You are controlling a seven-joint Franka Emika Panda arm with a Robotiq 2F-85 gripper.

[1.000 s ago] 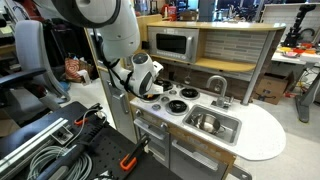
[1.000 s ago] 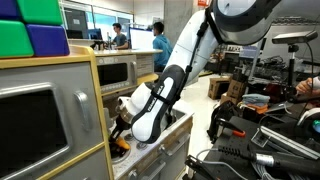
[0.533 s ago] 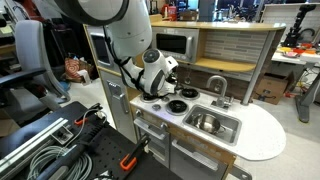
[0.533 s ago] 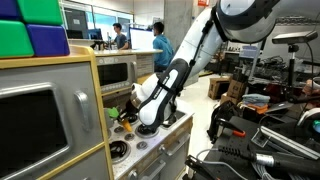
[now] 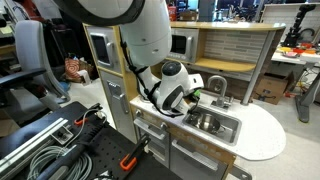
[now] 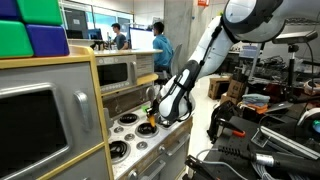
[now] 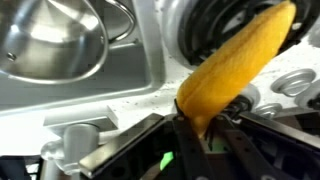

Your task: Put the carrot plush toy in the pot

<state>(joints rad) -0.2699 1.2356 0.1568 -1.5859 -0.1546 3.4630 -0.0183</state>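
Next, my gripper moves from the burner over the open pot and releases the carrot, since that pot lies to its left in the wrist view.
My gripper is shut on the carrot plush toy, an orange tapered body that sticks out from between the fingers; its green end shows between them. In the wrist view the shiny metal pot lies at upper left, apart from the carrot, which hangs over the edge of a black stove burner. In an exterior view the gripper hovers over the toy kitchen counter between the burners and the sink holding the pot. In the other exterior view the gripper is low over the stove.
The toy kitchen has a faucet behind the sink, a microwave above and a white round counter end. Cables and black gear lie on a workbench beside it. People stand in the background.
The arm has carried the carrot from the far burners across the stove toward the sink side. The gripper stays shut on the carrot.
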